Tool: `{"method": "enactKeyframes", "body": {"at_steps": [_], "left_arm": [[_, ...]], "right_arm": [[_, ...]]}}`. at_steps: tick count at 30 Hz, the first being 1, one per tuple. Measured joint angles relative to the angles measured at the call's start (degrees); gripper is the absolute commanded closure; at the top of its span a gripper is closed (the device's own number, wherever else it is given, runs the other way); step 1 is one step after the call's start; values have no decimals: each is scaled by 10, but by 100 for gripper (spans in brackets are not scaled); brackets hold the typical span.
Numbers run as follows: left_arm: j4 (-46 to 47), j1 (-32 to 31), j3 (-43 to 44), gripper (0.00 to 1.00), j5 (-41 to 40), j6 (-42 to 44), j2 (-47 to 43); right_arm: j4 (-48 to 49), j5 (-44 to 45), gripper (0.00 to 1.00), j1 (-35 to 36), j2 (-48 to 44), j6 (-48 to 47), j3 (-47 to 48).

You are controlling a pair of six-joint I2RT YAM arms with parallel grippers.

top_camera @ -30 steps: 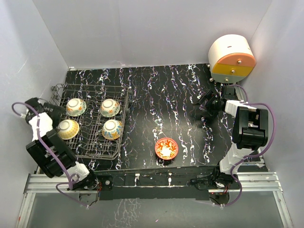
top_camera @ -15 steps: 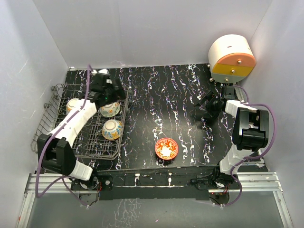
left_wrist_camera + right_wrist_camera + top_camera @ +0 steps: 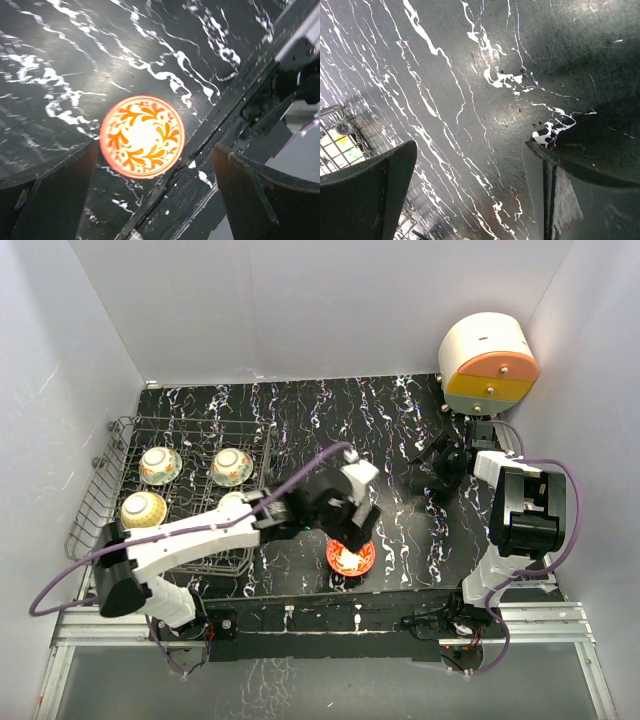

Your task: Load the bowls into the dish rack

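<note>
The red-orange bowl's upright rim can fit between the gripper's open fingers, so my left gripper needs to go down next onto the red-orange bowl's rim by the table's front bar.
A red-orange bowl sits upright on the black marbled table near its front edge. My left gripper hangs right over it, open. In the left wrist view the bowl lies ahead of the left gripper, with nothing between the fingers. The dish rack stands at the left and holds several bowls: one, another, a third, and one more partly hidden under my left arm. My right gripper rests open and empty at the right, over bare table.
A round white, orange and yellow drawer unit stands at the back right corner. The metal rail of the table's front edge runs just beyond the red-orange bowl. A corner of the dish rack shows in the right wrist view.
My left arm swung from the rack's left side, over the rack, to above the red-orange bowl at the front middle. The right arm has not moved.
</note>
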Motion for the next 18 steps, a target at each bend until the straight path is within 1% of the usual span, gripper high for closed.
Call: {"method": "enactKeyframes", "body": {"at_steps": [2,4,11,15,18], "left_arm": [[9,-40,11,4,-7,6,45],[18,-62,12,4,-11,9,79],[38,-106,38,7,-25,15,208],[49,-117,38,12,-34,8,241],[54,-120,38,16,-36,3,244]], "right_arm": [[0,0,9,0,0,0,0],[0,0,9,0,0,-1,0],[-1,6,9,0,-8,-5,-6],[-1,10,9,0,-18,-10,-17],[-2,11,9,-1,-19,-14,-18]]}}
